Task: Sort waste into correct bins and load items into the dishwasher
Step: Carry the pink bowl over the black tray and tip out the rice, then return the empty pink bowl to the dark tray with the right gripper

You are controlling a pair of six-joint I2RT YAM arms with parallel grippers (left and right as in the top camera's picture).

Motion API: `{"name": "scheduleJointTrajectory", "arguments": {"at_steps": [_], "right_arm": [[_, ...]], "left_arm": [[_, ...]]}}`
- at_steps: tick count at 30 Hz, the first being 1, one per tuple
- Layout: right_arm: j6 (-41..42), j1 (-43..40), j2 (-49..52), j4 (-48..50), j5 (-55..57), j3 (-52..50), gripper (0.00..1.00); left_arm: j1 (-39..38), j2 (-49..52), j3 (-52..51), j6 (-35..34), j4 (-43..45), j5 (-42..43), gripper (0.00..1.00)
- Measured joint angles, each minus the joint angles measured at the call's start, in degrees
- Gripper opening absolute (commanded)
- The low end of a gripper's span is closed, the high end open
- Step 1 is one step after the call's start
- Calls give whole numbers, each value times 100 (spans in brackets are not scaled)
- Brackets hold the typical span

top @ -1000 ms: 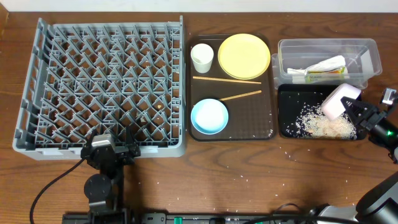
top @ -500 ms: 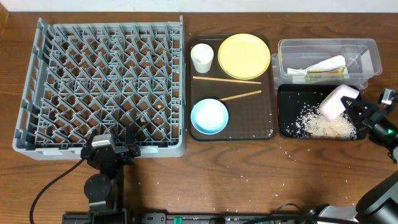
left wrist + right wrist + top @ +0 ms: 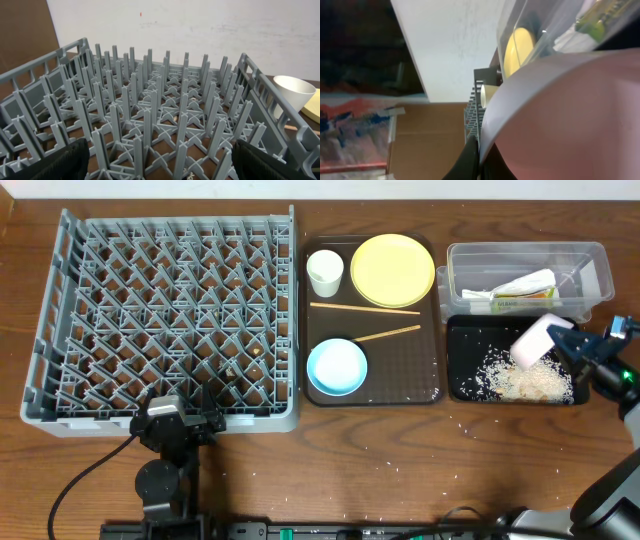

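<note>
I will swing my right gripper left in the overhead view next, level the bowl, lower it and release it beside the light blue bowl, where the brown tray is bare.
My right gripper (image 3: 565,342) is shut on the rim of the white bowl (image 3: 535,340) and holds it tilted over the black tray (image 3: 465,330). White rice crumbs (image 3: 525,380) lie heaped in that tray. The bowl fills the right wrist view (image 3: 570,110), with the fingers (image 3: 480,155) pinching its edge. The snack wrapper (image 3: 520,290) lies in the clear tub (image 3: 600,255). The yellow plate (image 3: 392,270), white cup (image 3: 325,272), light blue bowl (image 3: 336,367) and two chopsticks (image 3: 365,307) sit on the brown tray. My left gripper (image 3: 160,165) is open at the grey rack's (image 3: 165,320) near edge.
The brown serving tray (image 3: 420,380) lies between the rack and the bins. Loose rice crumbs (image 3: 470,423) are scattered on the wooden table in front of the black tray. The left arm's base (image 3: 165,445) stands at the table's front edge.
My right gripper has drawn the white bowl slightly down and toward the back left over the black tray. The left arm has not moved.
</note>
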Motion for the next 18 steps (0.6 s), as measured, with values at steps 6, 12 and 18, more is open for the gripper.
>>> {"name": "scheduleJointTrajectory", "arguments": {"at_steps": [6, 12, 18], "right_arm": [[538, 291, 0, 726, -81, -4, 1], [605, 739, 0, 1113, -111, -4, 1], [614, 2159, -11, 1189, 507, -4, 1]], "left_arm": [[0, 0, 0, 2, -2, 0, 92], [0, 0, 0, 2, -2, 0, 92], [0, 0, 0, 2, -2, 0, 92]]}}
